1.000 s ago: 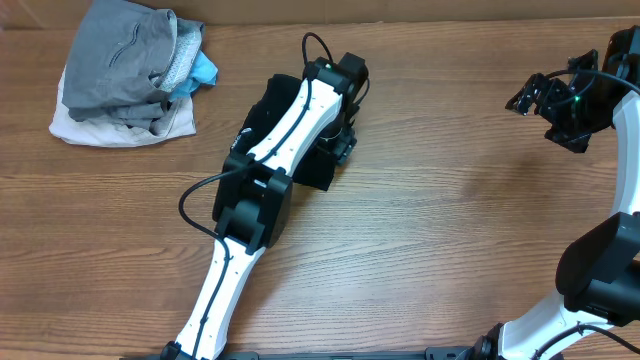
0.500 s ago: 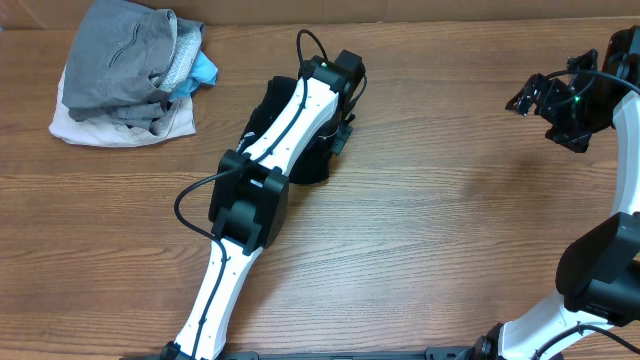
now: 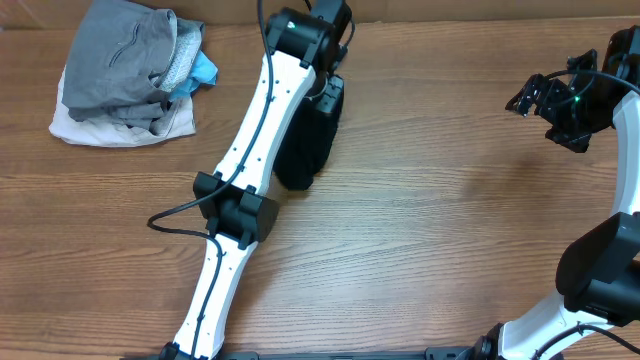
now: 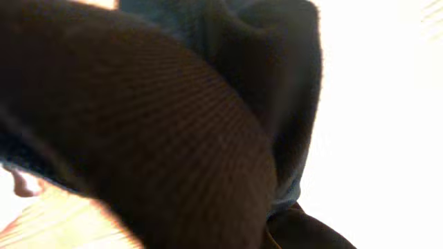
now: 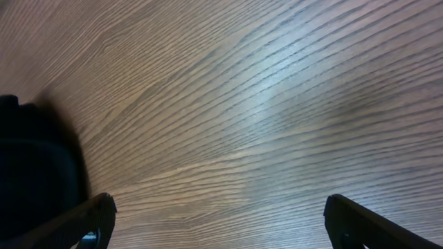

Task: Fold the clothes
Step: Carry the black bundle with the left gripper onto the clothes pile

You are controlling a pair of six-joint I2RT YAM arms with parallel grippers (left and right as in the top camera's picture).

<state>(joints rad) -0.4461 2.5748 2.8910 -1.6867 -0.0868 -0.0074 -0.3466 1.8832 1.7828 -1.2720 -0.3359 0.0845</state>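
Note:
The robot's left hand will next carry the black garment to the left in the overhead view and let it go on top of the grey folded pile, because other clothes lie stacked there.
The clothes (image 3: 305,140) are a black garment hanging in a bunched, narrow column from my left gripper (image 3: 330,82), which is shut on its upper end near the table's far edge. Its lower end rests on the wood. In the left wrist view, black knit fabric (image 4: 173,138) fills a little over half the frame and hides the fingers, with the right side bright and bare. My right gripper (image 3: 535,95) hovers at the far right, well away from the clothes. It is open, with bare wood between its fingertips (image 5: 90,218) in the right wrist view.
A pile of folded grey, white and light-blue garments (image 3: 125,75) lies at the back left. My left arm (image 3: 240,190) stretches diagonally across the middle of the wooden table (image 3: 440,220). A dark shape (image 5: 34,166) sits at the left of the right wrist view.
My left gripper has shut on the black garment and moved up and toward the far edge, pulling the fabric from a flat heap into a hanging column. The right arm has not moved.

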